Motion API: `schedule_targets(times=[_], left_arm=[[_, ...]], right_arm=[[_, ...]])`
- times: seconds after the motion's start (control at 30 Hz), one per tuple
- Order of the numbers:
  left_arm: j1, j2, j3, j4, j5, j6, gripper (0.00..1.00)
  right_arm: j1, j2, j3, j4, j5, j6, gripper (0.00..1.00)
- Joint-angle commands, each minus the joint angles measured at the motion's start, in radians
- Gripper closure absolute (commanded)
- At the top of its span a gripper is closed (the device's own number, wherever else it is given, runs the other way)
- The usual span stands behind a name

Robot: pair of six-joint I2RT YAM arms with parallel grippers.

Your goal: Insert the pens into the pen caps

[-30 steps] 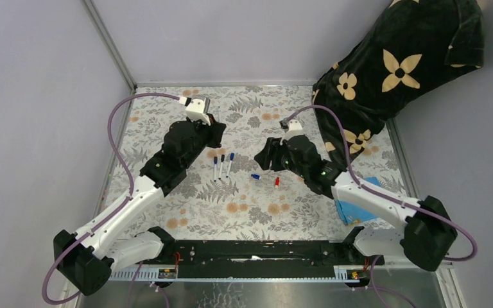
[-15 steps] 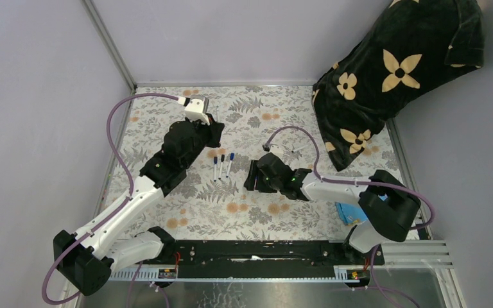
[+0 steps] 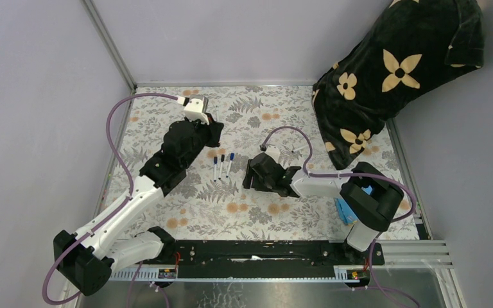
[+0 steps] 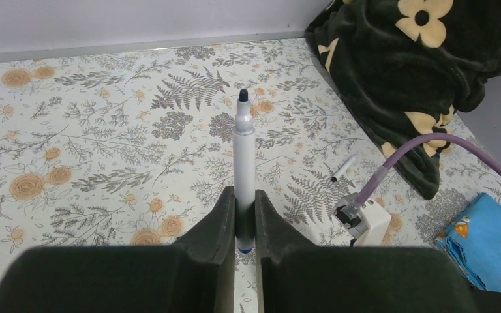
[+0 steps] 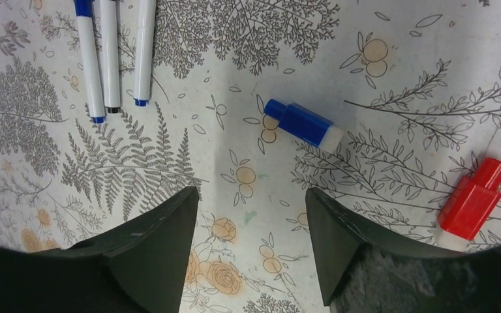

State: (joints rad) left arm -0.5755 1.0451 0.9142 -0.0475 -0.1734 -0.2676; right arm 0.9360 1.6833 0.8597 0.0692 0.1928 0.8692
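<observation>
The robot's right gripper should next turn, move outward and go down until its open fingers are on both sides of the blue pen cap's wide body (image 5: 308,125), because the cap lies at an angle ahead of the fingers.
My left gripper (image 4: 244,215) is shut on a white pen (image 4: 243,156), which sticks straight out ahead with its dark tip bare; the top view shows this gripper (image 3: 216,131) held above the mat. My right gripper (image 5: 251,191) hangs open just over the mat with nothing between its fingers. A blue pen cap (image 5: 303,124) lies just beyond its jaws, and a red pen cap (image 5: 475,197) lies to the right. Three more pens (image 5: 109,52) lie side by side at the upper left, also seen from above (image 3: 222,165). The right arm hides both caps in the top view.
A loose pen (image 4: 343,167) lies on the floral mat (image 3: 257,102) near the black flowered blanket (image 3: 391,70) at the back right. A blue patterned cloth (image 3: 343,208) sits at the right edge. Grey walls close the back and sides.
My right arm has swung left and down towards the mat, over the blue and red caps, and its jaws have stayed open. My left arm and its pen have stayed still.
</observation>
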Motion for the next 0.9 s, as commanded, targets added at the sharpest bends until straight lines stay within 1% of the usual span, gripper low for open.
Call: schedule_targets(times=[0.0, 0.2, 0.4, 0.6, 0.87], left_arm=[[0.009, 0.001, 0.011, 0.012, -0.007, 0.001, 1.00], [0.011, 0.003, 0.011, 0.011, -0.005, 0.001, 1.00], [0.012, 0.003, 0.011, 0.010, -0.003, 0.001, 1.00], [0.012, 0.003, 0.011, 0.011, -0.001, 0.001, 1.00], [0.012, 0.004, 0.011, 0.009, -0.002, 0.001, 1.00]], right_arm=[[0.003, 0.035, 0.067, -0.007, 0.081, 0.012, 0.31], [-0.013, 0.083, 0.096, -0.023, 0.102, 0.000, 0.30], [-0.036, 0.104, 0.132, -0.098, 0.160, -0.034, 0.30], [-0.072, 0.130, 0.152, -0.084, 0.133, -0.061, 0.30], [-0.089, 0.185, 0.240, -0.115, 0.058, -0.131, 0.41]])
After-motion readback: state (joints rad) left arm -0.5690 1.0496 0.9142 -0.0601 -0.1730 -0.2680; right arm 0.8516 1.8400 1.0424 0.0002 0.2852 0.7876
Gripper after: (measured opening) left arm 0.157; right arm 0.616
